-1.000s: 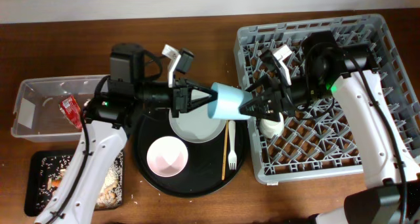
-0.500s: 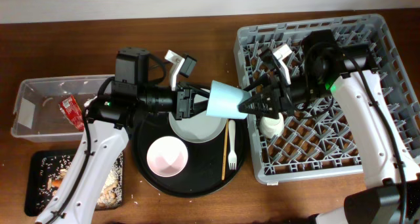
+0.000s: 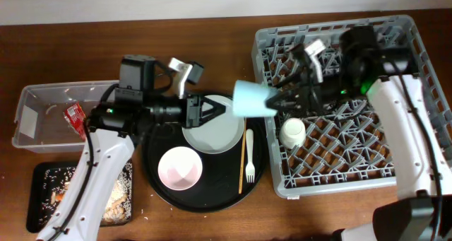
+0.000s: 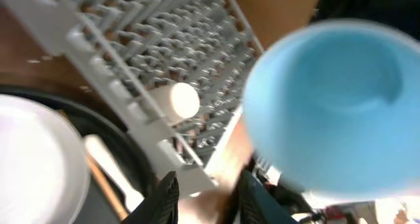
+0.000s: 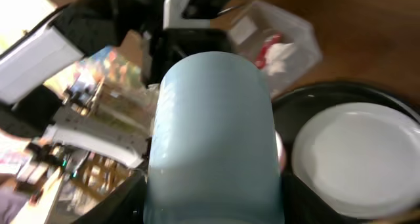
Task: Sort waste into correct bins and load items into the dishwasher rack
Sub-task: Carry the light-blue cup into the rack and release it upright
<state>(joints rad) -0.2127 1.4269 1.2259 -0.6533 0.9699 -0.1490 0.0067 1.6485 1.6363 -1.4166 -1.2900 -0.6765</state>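
Note:
My right gripper carries the light blue cup point(image 3: 248, 100) over the rack next. Then it turns to point down and lowers beside the cream cup, where the rack's wires stand empty.
My right gripper point(image 3: 277, 100) is shut on the light blue cup point(image 3: 248, 100), which hangs on its side above the gap between the round tray and the dishwasher rack point(image 3: 417, 57). In the right wrist view the cup point(image 5: 213, 138) fills the space between both fingers point(image 5: 125, 204). My left gripper point(image 3: 217, 108) stands open and empty just left of the cup, apart from it; its wrist view shows the cup point(image 4: 328, 99) ahead of the bare jaws. A cream cup point(image 3: 292, 132) lies in the rack. The grey plate point(image 3: 214, 128), pinkish bowl point(image 3: 180, 167), white fork point(image 3: 249, 156) and chopstick point(image 3: 242, 163) rest on the round tray.
The round black tray point(image 3: 159, 191) lies between the arms. A clear tub point(image 3: 42, 100) at the left holds a red wrapper point(image 3: 75, 119). A shallow black tray point(image 3: 39, 206) with crumbly scraps sits at the front left.
My left gripper opened, let go of the light blue cup and drew back to the left. My right gripper closed on the cup and carried it slightly right towards the rack.

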